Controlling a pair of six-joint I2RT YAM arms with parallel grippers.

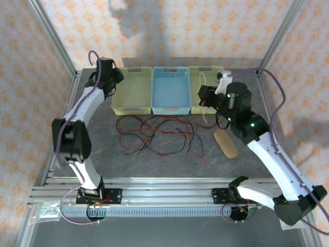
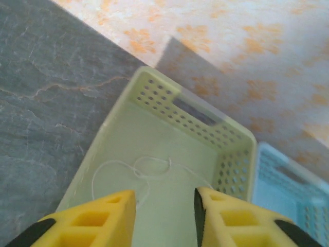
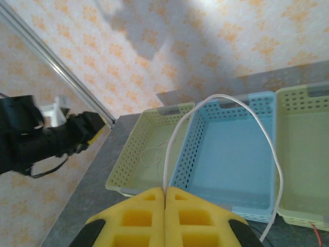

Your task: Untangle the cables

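Note:
Next, my right gripper swings sideways and releases its white cable over the yellow basket with the coil [image 3: 156, 146], since that stands beyond the blue basket [image 3: 231, 154] from my gripper.
Red and black cables [image 1: 157, 135] lie tangled on the grey table in front of the baskets. A thin white cable [image 2: 136, 172] lies coiled inside the left yellow basket [image 2: 154, 92]. My left gripper [image 2: 164, 206] hovers open above that basket with nothing between its fingers. My right gripper [image 3: 165, 191] is shut on another white cable [image 3: 226, 98], which arches up over the blue basket [image 3: 231, 154] and drops down to the right. From above, the right gripper [image 1: 205, 95] hangs over the right yellow basket [image 1: 198, 105].
Three baskets stand in a row at the back: yellow [image 1: 132, 90], blue [image 1: 170, 88] and yellow. A flat wooden piece [image 1: 225, 143] lies on the table right of the tangle. Aluminium frame posts and patterned walls close in the table.

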